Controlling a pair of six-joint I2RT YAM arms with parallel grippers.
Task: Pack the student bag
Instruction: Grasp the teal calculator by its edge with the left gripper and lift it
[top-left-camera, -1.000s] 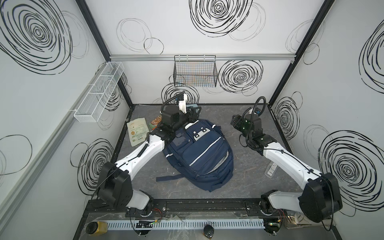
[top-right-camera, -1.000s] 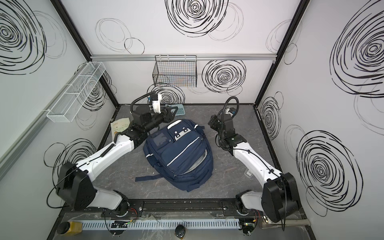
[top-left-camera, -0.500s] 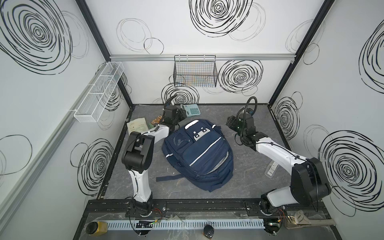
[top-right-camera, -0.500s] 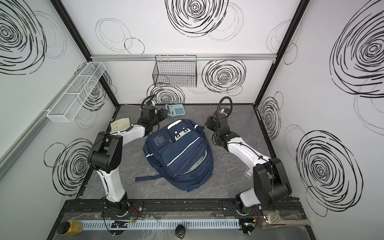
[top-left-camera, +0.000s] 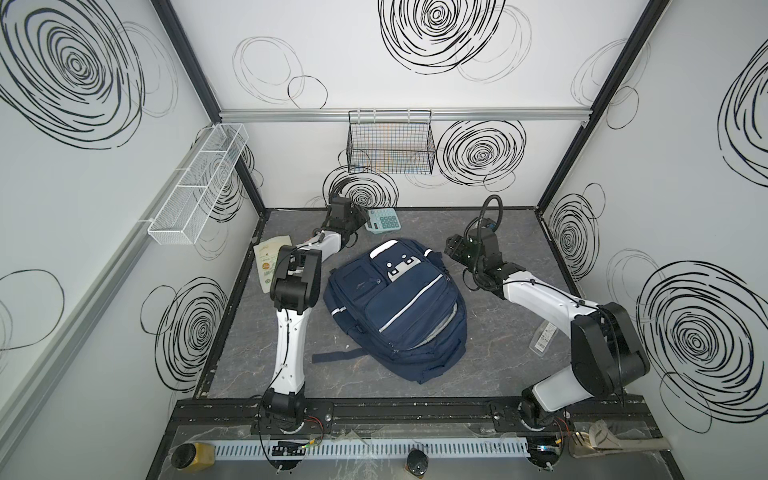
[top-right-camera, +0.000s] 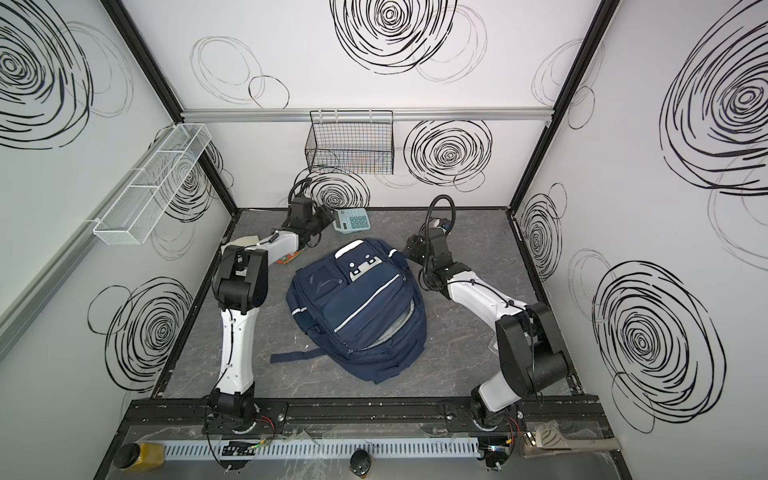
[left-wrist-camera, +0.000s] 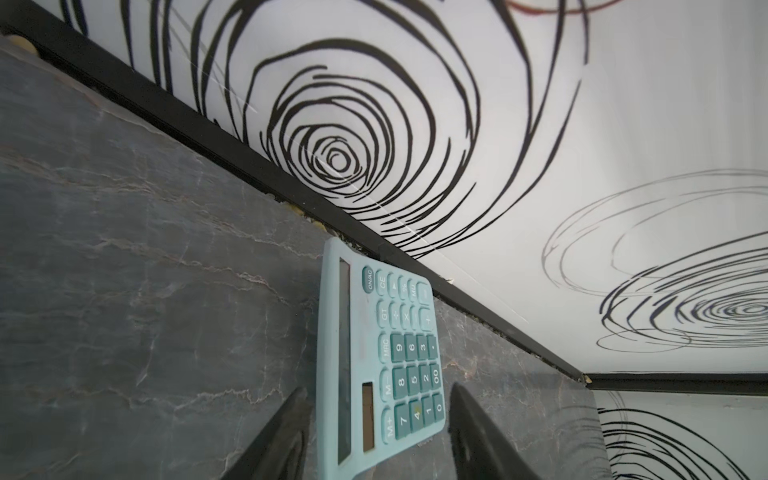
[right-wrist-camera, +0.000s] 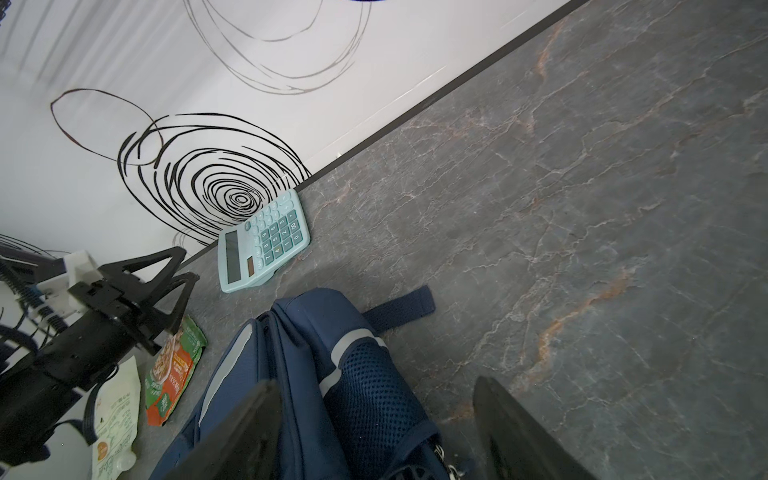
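Next, my left gripper needs to lower to the calculator before drawing its fingers together, since the calculator still lies below its open fingers.
The student bag, navy with white stripes, lies flat mid-table with its main zip partly open. A light teal calculator lies by the back wall. My left gripper is open, low over the table, with its jaws still above the calculator's near end and not yet around it. My right gripper is open just above the bag's top right corner and mesh side pocket, holding nothing.
A pale pouch and a green-orange packet lie at the back left, under the left arm. A clear packaged item lies at the right. A black wire basket hangs on the back wall, a white one on the left wall.
The left gripper has swung from above the bag's top left corner outward and down toward the calculator. The right gripper has shifted slightly toward the bag's top.
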